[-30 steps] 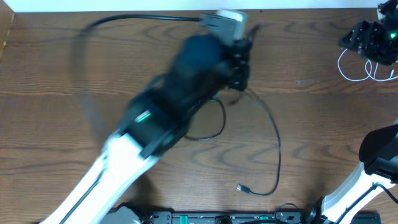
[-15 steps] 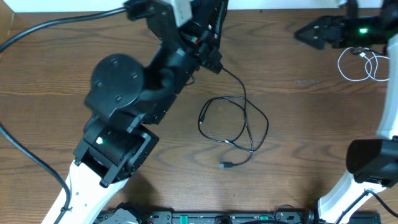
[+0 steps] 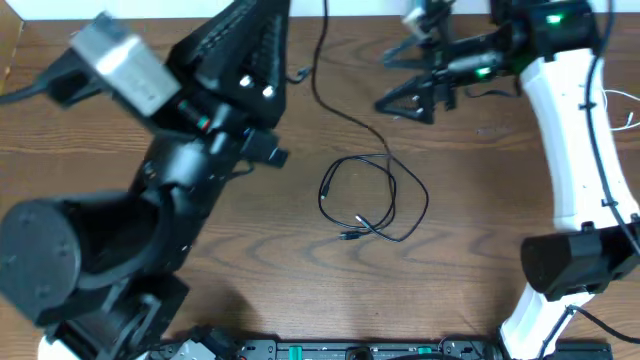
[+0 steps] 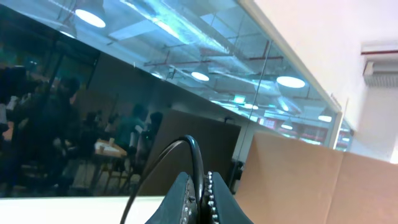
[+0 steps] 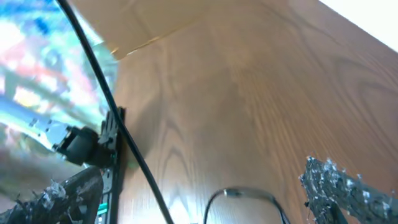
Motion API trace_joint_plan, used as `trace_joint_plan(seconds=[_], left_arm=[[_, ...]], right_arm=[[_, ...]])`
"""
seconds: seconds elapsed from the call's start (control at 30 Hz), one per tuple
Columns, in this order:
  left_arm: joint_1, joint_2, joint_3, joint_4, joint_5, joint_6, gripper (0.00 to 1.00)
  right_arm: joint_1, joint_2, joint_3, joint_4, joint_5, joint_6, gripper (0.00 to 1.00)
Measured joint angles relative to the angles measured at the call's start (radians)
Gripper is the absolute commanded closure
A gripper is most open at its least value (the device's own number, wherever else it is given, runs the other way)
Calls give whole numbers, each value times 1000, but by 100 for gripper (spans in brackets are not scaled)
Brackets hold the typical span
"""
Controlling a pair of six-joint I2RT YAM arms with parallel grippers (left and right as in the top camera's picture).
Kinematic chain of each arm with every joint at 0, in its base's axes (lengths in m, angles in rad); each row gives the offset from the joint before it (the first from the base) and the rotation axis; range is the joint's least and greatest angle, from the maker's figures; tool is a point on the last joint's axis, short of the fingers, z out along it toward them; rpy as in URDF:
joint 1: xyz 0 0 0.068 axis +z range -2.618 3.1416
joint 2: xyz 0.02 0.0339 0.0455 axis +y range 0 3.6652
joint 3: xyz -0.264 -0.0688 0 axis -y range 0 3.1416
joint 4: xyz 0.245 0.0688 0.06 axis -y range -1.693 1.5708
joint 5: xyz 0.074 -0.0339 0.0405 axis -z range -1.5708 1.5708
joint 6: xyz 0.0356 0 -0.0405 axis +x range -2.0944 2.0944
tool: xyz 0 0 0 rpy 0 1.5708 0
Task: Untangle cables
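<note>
My left gripper needs to keep hold of the black cable (image 4: 198,185) for now and should move lower before it opens; it's too early to let go, because my right gripper's open fingers haven't reached the cable yet.
The black cable (image 3: 372,200) lies in a loose loop at the table's middle, its plug end (image 3: 350,236) at the front. One strand rises from the loop to the top edge. My left gripper (image 4: 202,194) is lifted high, shut on that black strand (image 4: 198,155), and faces the room. My right gripper (image 3: 398,78) is open and empty above the table's back, right of the rising strand. In the right wrist view the strand (image 5: 118,118) crosses between the open fingers (image 5: 205,199), above the loop (image 5: 245,193). The white cable (image 3: 630,108) shows only partly at the right edge.
The raised left arm (image 3: 180,150) fills the left half of the overhead view and hides the table under it. The right arm (image 3: 575,130) runs along the right side. A black rail (image 3: 350,350) lines the front edge.
The left arm has risen higher with the black cable, drawing a strand up off the table. The right gripper has swung left, away from the white cable, toward the rising strand.
</note>
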Motion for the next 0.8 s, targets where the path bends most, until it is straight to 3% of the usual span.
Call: trace_joint_plan(seconds=[0.2, 0.3, 0.5, 0.53, 0.57, 0.6, 0.8], left_arm=[[0, -6, 0, -36, 0, -24, 93], [0, 1, 0, -42, 0, -27, 93], [0, 1, 0, -57, 0, -53, 93], [0, 0, 0, -68, 0, -54, 93], [0, 0, 0, -78, 0, -55, 93], [0, 0, 0, -94, 0, -56, 93], [0, -9, 0, -187, -5, -59, 92]], right_arm=[[109, 0, -2, 59, -43, -26, 11], [151, 0, -2, 63, -65, -29, 31], [216, 26, -2, 87, -89, -27, 51], [217, 40, -2, 99, -91, -18, 59], [217, 56, -2, 118, -92, -9, 83], [216, 77, -2, 136, -90, 6, 99], [195, 119, -8, 263, -63, 180, 99]])
